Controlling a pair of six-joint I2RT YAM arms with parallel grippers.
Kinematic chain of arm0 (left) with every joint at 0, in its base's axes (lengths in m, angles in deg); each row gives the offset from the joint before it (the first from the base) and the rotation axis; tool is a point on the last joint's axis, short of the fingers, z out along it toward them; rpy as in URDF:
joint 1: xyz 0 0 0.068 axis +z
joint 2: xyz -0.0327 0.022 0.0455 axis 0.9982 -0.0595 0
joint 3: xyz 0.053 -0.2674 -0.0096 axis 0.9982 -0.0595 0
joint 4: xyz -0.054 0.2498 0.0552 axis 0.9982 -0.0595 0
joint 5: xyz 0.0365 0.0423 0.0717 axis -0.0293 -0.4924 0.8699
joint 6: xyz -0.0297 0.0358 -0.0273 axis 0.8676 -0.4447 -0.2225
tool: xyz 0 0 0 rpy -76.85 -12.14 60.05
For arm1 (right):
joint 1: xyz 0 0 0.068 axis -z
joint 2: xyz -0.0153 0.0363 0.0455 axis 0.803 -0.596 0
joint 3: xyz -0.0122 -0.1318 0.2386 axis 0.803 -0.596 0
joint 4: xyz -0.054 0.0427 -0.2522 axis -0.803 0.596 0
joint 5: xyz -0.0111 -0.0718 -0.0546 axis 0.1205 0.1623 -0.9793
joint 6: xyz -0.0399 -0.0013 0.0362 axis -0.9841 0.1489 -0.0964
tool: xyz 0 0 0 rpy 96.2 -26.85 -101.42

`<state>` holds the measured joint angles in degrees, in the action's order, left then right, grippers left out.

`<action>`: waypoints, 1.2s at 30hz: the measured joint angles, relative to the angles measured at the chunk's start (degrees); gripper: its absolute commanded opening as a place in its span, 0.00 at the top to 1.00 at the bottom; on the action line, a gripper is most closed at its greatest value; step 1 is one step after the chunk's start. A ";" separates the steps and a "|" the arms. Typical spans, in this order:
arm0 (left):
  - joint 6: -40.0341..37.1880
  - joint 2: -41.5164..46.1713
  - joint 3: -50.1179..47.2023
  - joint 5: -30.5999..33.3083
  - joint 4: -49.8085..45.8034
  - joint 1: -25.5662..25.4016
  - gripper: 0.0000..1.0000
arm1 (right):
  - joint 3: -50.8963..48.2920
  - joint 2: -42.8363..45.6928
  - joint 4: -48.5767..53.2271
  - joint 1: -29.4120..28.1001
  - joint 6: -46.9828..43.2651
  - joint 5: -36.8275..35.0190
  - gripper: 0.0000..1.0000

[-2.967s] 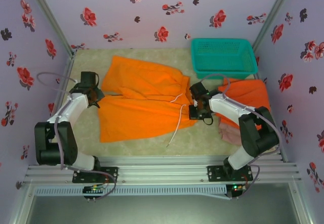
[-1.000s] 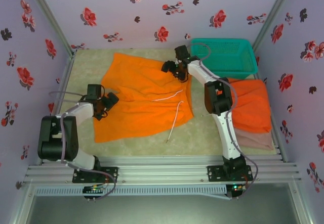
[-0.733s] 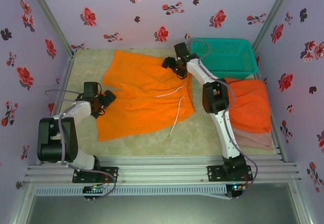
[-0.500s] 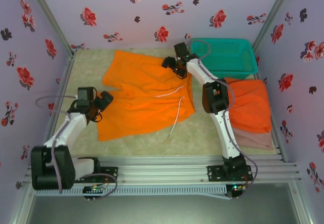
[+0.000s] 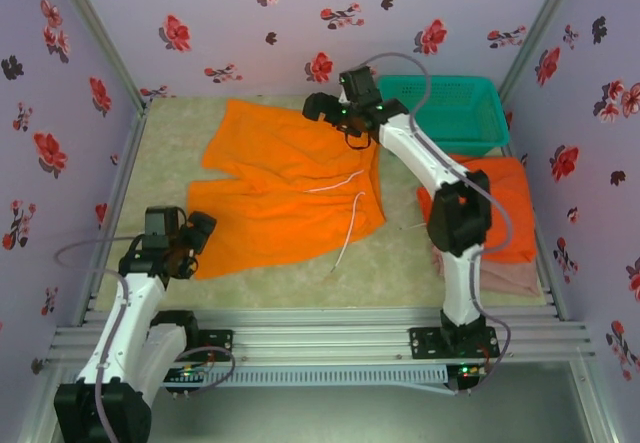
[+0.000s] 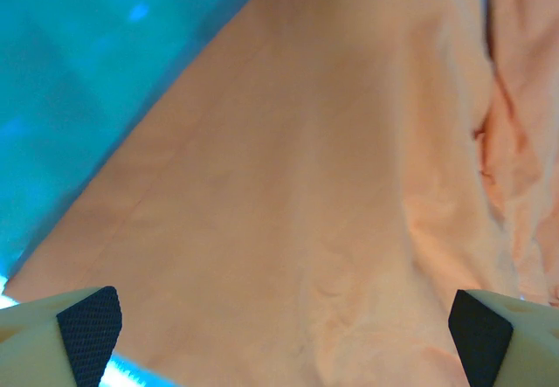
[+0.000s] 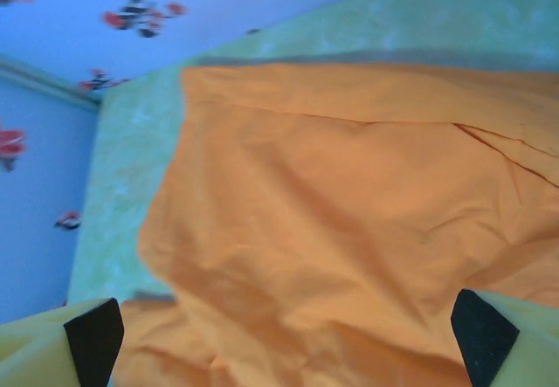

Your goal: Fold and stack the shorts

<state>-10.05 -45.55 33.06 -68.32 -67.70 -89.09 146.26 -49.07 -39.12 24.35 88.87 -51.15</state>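
Note:
The left gripper brings its open fingers back and down onto the corner of the shorts' near leg hem (image 5: pixel 201 274) (image 6: pixel 19 283) next, as the corner lies flat there.
One pair of orange shorts (image 5: pixel 285 188) lies spread flat mid-table, its white drawstring (image 5: pixel 347 215) trailing toward the near side. My right gripper (image 5: pixel 318 108) hovers open over the far edge of these shorts, with orange cloth (image 7: pixel 332 230) below its fingertips (image 7: pixel 94 342) and nothing between them. My left gripper (image 5: pixel 198 229) is open at the shorts' near-left corner, and cloth (image 6: pixel 297 212) spreads under its pads (image 6: pixel 87 326) without being gripped. At the right, folded orange shorts (image 5: pixel 505 208) rest on pink-beige shorts (image 5: pixel 500 276).
A teal mesh basket (image 5: pixel 445 111) stands at the back right, just beyond the right arm. Flowered walls close in the left, back and right sides. A metal rail (image 5: pixel 320 338) runs along the near edge. Bare beige mat (image 5: pixel 170 143) shows left of the spread shorts.
The left arm drew back toward the near edge, its gripper sliding to the shorts' near-left corner. The right gripper opened wider and rose from the shorts' right end to over their far edge; its elbow swung left.

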 measured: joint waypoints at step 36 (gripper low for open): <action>14.71 -14.69 -4.57 4.72 -0.76 -3.02 0.48 | -55.56 45.00 -6.58 8.57 -4.20 -8.66 0.03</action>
<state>4.66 -60.24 28.50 -63.60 -68.47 -92.11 90.70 -4.07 -45.70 32.92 84.67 -59.80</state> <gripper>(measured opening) 0.545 0.971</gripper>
